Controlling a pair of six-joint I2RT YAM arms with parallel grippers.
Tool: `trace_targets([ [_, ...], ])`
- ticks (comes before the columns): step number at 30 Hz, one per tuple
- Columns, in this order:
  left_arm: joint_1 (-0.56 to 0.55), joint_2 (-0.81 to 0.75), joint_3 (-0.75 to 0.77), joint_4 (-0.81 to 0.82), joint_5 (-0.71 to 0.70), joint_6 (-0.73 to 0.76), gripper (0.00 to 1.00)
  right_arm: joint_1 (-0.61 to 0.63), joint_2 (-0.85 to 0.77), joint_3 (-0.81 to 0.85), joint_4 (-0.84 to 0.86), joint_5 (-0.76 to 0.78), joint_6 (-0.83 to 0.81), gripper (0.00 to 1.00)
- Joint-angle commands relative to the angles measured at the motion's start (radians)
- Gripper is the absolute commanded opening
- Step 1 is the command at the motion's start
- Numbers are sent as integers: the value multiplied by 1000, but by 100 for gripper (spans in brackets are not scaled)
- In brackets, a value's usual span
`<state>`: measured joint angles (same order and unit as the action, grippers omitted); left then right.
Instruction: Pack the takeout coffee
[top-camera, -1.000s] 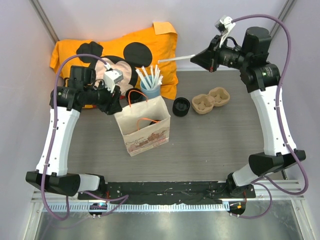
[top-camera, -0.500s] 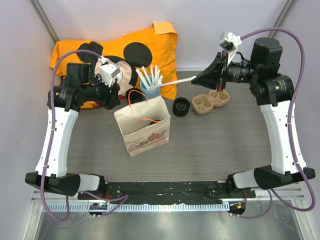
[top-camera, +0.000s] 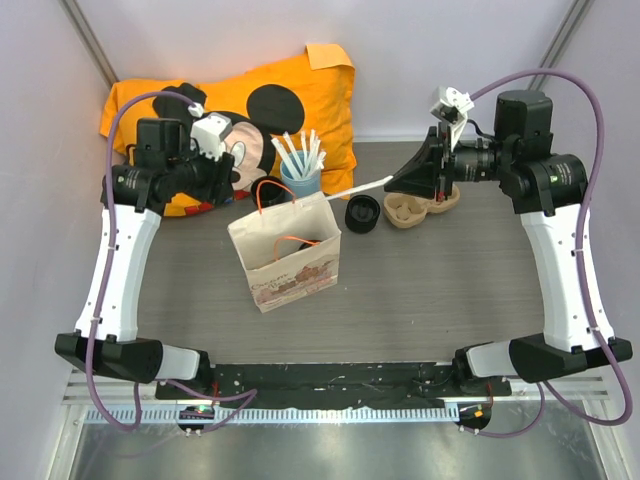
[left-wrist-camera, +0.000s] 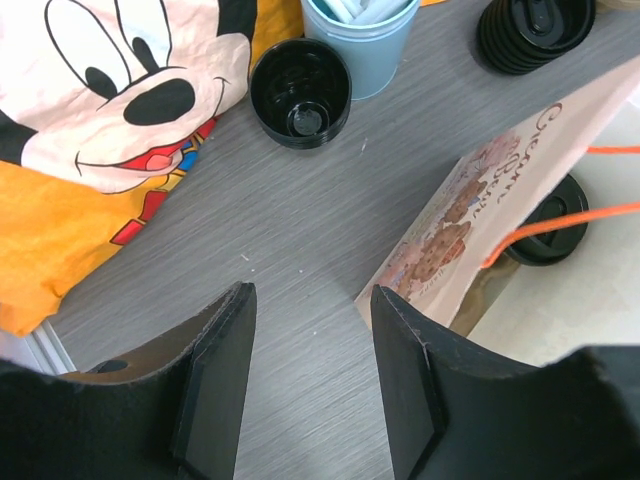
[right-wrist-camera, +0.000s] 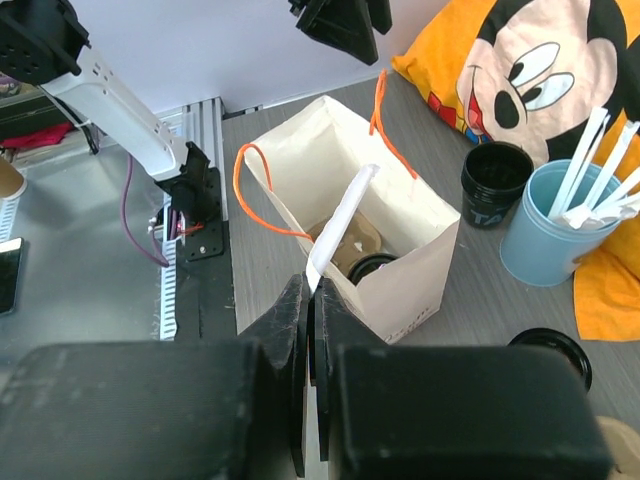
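Observation:
My right gripper swings over the bag's opening next, tips the stick downward and releases it. The bag's opening is open to the gripper's left in the top view.
The paper bag (top-camera: 285, 258) with orange handles stands upright mid-table, mouth open. Inside it, only the round black lid of the takeout coffee (left-wrist-camera: 545, 240) (right-wrist-camera: 372, 266) shows, next to brown cardboard. My right gripper (top-camera: 392, 180) (right-wrist-camera: 313, 290) is shut on one end of a white wrapped stick (top-camera: 358, 187) (right-wrist-camera: 340, 225), whose free end reaches over the bag's (right-wrist-camera: 400, 285) mouth. My left gripper (top-camera: 228, 190) (left-wrist-camera: 310, 330) hangs open and empty over bare table just left of the bag (left-wrist-camera: 470, 215).
Behind the bag stand a blue cup of white sticks (top-camera: 300, 178) and an open black cup (left-wrist-camera: 300, 92). Right of the bag are a squat black ridged piece (top-camera: 362, 213) and a cardboard cup carrier (top-camera: 412, 208). An orange Mickey cushion (top-camera: 300, 95) lies at the back left.
My right gripper has swung towards the front of the table with the stick, bringing its tip over the bag. My left gripper has drawn back up and left from the bag.

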<state>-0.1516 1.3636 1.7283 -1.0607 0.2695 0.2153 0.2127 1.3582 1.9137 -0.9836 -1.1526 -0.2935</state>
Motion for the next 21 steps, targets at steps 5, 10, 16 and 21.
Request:
trace_targets([
  [5, 6, 8, 33, 50, -21, -31, 54, 128, 42, -2, -63, 126, -61, 1],
  [10, 7, -4, 16, 53, -21, -28, 54, 185, 140, 62, -82, 208, -53, 1],
  [16, 6, -29, -21, 70, -24, -24, 54, 255, 332, 272, -242, 298, -104, 1],
  [21, 7, -43, -41, 77, -21, -27, 54, 300, 453, 410, -257, 333, -104, 1],
])
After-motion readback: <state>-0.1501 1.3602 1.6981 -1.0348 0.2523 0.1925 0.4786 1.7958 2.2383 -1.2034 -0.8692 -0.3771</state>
